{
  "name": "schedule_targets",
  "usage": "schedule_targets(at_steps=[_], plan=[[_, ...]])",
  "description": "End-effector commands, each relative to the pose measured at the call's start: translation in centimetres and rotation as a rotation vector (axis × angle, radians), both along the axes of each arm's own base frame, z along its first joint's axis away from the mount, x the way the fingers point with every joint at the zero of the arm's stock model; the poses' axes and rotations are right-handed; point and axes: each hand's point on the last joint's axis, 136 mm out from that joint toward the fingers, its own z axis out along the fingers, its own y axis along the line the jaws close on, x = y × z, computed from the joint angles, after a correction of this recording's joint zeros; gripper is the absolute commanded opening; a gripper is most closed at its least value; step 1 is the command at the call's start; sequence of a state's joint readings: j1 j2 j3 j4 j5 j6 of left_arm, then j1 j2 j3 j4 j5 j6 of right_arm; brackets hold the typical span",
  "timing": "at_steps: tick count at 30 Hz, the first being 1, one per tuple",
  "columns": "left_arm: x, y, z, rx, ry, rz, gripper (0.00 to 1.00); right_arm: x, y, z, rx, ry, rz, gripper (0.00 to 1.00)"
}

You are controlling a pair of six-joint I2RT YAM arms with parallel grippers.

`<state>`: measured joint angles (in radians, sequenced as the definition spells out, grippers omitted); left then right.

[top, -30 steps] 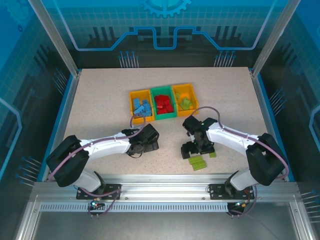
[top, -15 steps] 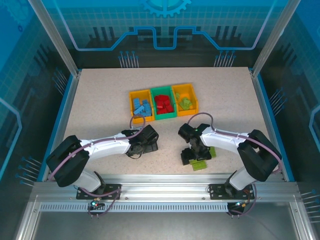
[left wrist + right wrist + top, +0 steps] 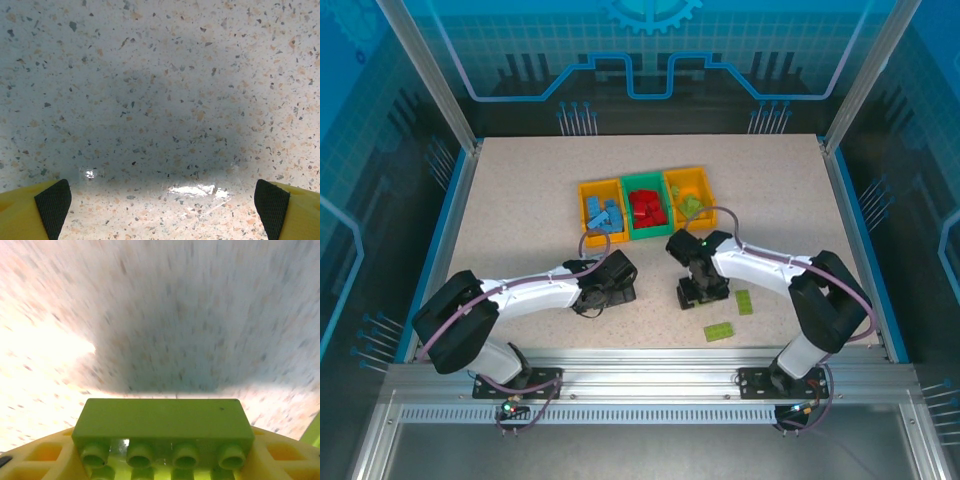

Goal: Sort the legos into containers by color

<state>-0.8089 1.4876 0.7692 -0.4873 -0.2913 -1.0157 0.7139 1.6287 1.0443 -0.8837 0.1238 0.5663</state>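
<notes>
The right gripper lifts the lime green lego next, then carries it outward over the orange-yellow bin with green legos.
In the right wrist view a lime green lego (image 3: 162, 417) sits crosswise between my yellow fingers, studs toward the camera; my right gripper (image 3: 162, 452) is shut on it above the blurred tabletop. From above, that gripper (image 3: 698, 288) hangs just in front of the containers. Two more green legos (image 3: 744, 301) (image 3: 718, 331) lie flat on the table to its right. My left gripper (image 3: 607, 288) stands wide open over bare table, its black pads (image 3: 52, 200) at the lower corners of its wrist view. The containers stand in a row: an orange-yellow bin (image 3: 583, 205) with blue legos, a green bin (image 3: 650, 236) with red ones, an orange-yellow bin (image 3: 708, 195) with green ones.
The speckled tabletop (image 3: 520, 200) has free room left and right of the bins. Blue rails (image 3: 455, 220) run along the table's sides, and a metal frame (image 3: 640, 385) lies along the near edge by the arm bases.
My right gripper closed on a green lego near the front and has moved up and left toward the bins with it. The left arm has stayed still.
</notes>
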Motion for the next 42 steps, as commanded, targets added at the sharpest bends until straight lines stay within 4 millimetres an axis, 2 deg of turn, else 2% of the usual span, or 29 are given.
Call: schedule_targets(at_steps=[1, 6, 9, 12, 20, 22, 24, 25, 29, 32, 34, 36, 40, 42], plan=[[-0.5, 0.1, 0.0, 0.001, 0.006, 0.0, 0.99, 4.8, -0.1, 2.6, 0.018, -0.088, -0.001, 0.55], [-0.6, 0.3, -0.1, 0.004, 0.005, 0.003, 0.99, 12.6, -0.4, 5.9, 0.099, -0.193, -0.075, 0.56], [-0.7, 0.3, -0.2, 0.003, 0.009, 0.006, 0.99, 16.6, -0.4, 6.4, 0.158, -0.201, -0.131, 0.55], [-0.7, 0.3, -0.1, 0.001, 0.007, 0.007, 0.99, 19.6, -0.1, 6.6, 0.18, -0.208, -0.152, 0.55], [-0.8, 0.3, -0.1, 0.001, 0.007, 0.005, 0.99, 25.2, -0.3, 6.2, 0.204, -0.22, -0.225, 0.58], [-0.7, 0.2, -0.1, 0.001, 0.007, 0.007, 0.99, 26.0, -0.2, 6.2, 0.212, -0.218, -0.229, 0.66], [-0.8, 0.2, 0.0, -0.001, 0.008, 0.007, 0.99, 26.4, -0.2, 6.3, 0.207, -0.216, -0.233, 0.81], [-0.8, 0.3, -0.1, 0.002, 0.01, 0.009, 0.99, 26.4, -0.2, 6.4, 0.205, -0.216, -0.231, 0.83], [-0.8, 0.3, 0.0, -0.002, 0.005, 0.011, 0.99, 25.2, -0.3, 8.0, 0.225, -0.237, -0.218, 0.9], [-0.8, 0.1, 0.0, -0.006, 0.002, 0.003, 0.99, 22.5, -0.6, 9.1, 0.24, -0.252, -0.195, 0.94], [-0.8, -0.1, 0.1, -0.005, -0.004, -0.007, 0.99, 19.3, -1.1, 9.4, 0.239, -0.239, -0.168, 0.96], [-0.7, -0.3, 0.2, -0.003, -0.008, -0.015, 0.99, 15.5, -1.4, 8.7, 0.24, -0.199, -0.137, 0.97], [-0.6, -0.5, 0.0, -0.001, -0.006, -0.018, 0.99, 6.2, -2.5, 5.3, 0.19, -0.097, -0.1, 0.99], [-0.6, -0.6, -0.1, 0.0, -0.005, -0.019, 0.99, 2.2, -3.2, 3.7, 0.152, -0.063, -0.09, 1.0]])
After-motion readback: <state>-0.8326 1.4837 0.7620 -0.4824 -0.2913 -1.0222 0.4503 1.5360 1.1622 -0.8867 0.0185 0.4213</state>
